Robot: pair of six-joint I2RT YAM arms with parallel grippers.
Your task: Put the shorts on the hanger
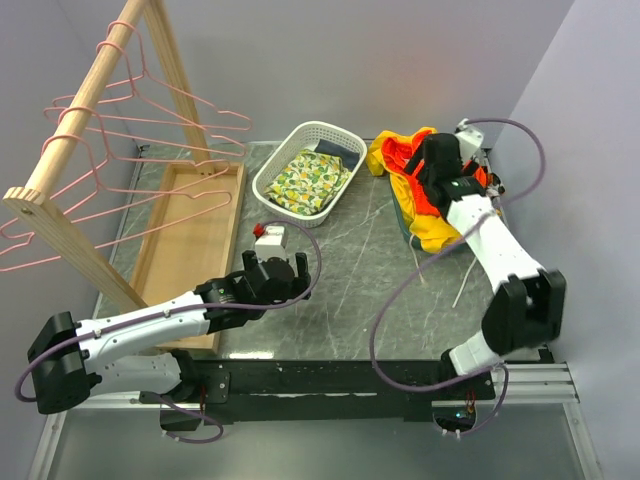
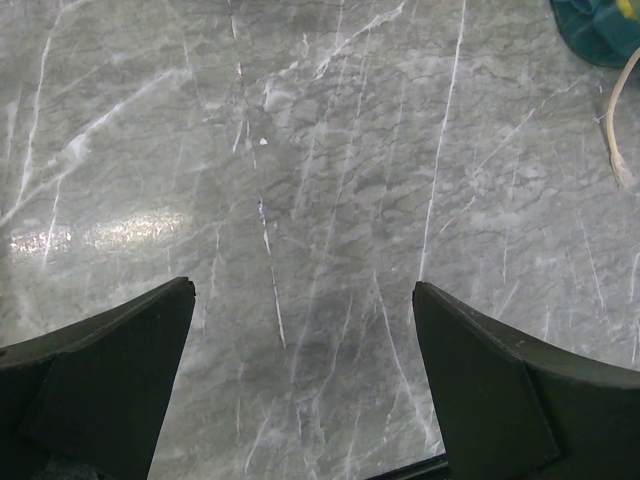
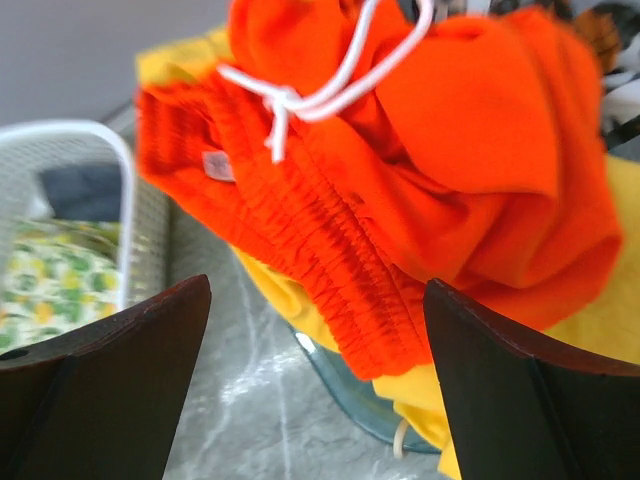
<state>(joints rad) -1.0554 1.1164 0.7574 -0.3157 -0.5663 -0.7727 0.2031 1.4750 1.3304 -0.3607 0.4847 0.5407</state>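
My right gripper comes down next with open fingers onto the gathered waistband (image 3: 328, 248) between the knotted drawstring (image 3: 300, 98) and the waistband's near end, since that part lies uncovered atop the heap.
The orange-red shorts (image 1: 403, 156) lie bunched on a heap of clothes at the back right of the table. In the right wrist view the shorts (image 3: 430, 170) show a gathered waistband and a knotted white drawstring (image 3: 300, 98). My right gripper (image 1: 425, 165) hovers over the heap, and its open jaws (image 3: 317, 290) stand just short of the waistband with nothing between them. Several pink wire hangers (image 1: 150, 115) hang on the wooden rail at the far left. My left gripper (image 1: 276, 266) is open above bare marble (image 2: 303, 290), far from both.
A white basket (image 1: 330, 128) holding a lemon-print cloth (image 1: 308, 182) stands at the back centre. A yellow garment (image 1: 432, 230) lies under the shorts, over teal cloth (image 2: 600, 30). The rack's wooden base tray (image 1: 190, 240) runs along the left.
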